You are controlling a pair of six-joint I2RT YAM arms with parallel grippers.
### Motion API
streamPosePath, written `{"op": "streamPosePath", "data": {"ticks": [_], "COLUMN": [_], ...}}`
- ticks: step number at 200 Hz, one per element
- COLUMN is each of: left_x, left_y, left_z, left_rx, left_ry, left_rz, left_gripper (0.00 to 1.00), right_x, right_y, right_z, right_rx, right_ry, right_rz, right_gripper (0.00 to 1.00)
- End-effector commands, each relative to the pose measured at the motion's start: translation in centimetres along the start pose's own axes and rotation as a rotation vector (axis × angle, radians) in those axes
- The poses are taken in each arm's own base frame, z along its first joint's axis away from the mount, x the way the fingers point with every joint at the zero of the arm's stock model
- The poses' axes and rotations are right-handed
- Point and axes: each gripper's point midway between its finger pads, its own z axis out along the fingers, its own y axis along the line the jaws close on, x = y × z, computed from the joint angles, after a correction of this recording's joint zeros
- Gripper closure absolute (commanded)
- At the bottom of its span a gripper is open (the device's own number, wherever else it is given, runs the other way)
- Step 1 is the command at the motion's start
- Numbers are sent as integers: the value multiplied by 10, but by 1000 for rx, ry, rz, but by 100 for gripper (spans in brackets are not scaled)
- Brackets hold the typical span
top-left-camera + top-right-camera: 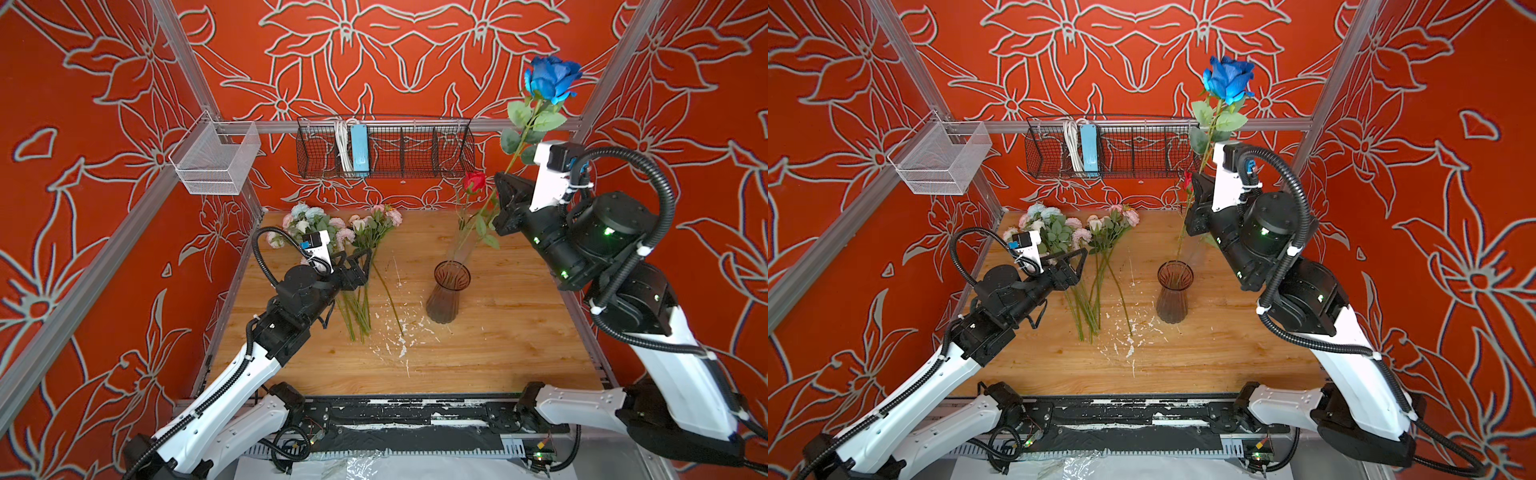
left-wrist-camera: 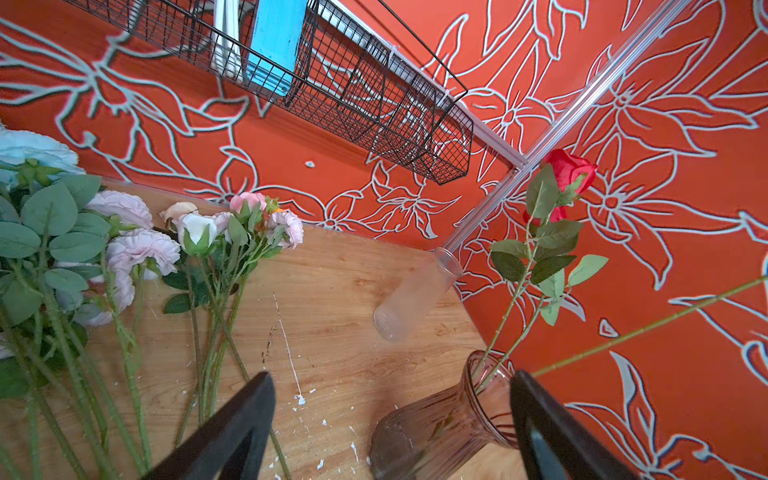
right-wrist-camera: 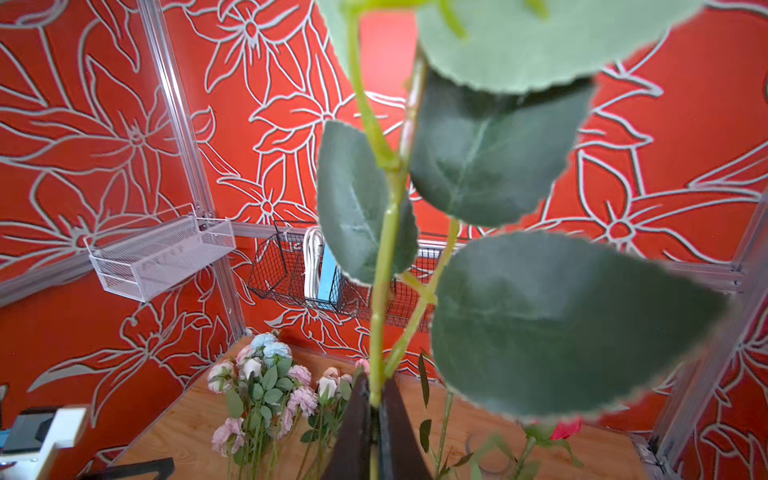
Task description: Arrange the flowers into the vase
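The blue rose's stem goes down to the vase's opening (image 1: 453,275) next in my right gripper, which releases it there. The stem already slants toward the brown vase.
A brownish ribbed glass vase (image 1: 446,295) (image 1: 1174,297) (image 2: 440,428) stands mid-table with two red roses (image 1: 475,181) (image 2: 569,168) in it. My right gripper (image 1: 500,187) (image 1: 1196,187) (image 3: 376,399) is raised above and behind the vase, shut on the stem of a deep blue rose (image 1: 550,79) (image 1: 1227,79). That stem slants down toward the vase's mouth. The other flowers (image 1: 332,232) (image 1: 1059,232) (image 2: 137,249) (image 3: 266,390), pink, white and pale blue, lie on the table at the left. My left gripper (image 1: 357,259) (image 1: 1073,257) (image 2: 392,378) hangs open over their stems, holding nothing.
A clear glass vase (image 1: 461,249) (image 2: 411,299) stands upright behind the brown one. A black wire basket (image 1: 386,145) with a blue power strip hangs on the back wall, a white mesh basket (image 1: 216,158) on the left frame. White flecks dot the wooden table (image 1: 498,353).
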Motion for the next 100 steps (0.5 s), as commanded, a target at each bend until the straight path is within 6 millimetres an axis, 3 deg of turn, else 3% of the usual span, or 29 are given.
{"op": "streamPosePath", "data": {"ticks": [1, 60, 82, 100], "left_x": [-7, -6, -5, -5], "left_y": [4, 8, 8, 9], "left_z": [3, 4, 5, 5], "left_rx": [-17, -34, -35, -37], "left_ry": [-24, -23, -20, -19], "left_rz": [-17, -15, -17, -16], "left_gripper": [12, 12, 12, 12], "right_x": [31, 128, 159, 171], "right_y": [-1, 4, -9, -15], "right_z": [10, 36, 36, 33], "right_rx": [37, 85, 164, 196], "right_ry": [53, 259, 297, 305], "right_rz": [-56, -119, -136, -135], "right_gripper": [94, 89, 77, 69]}}
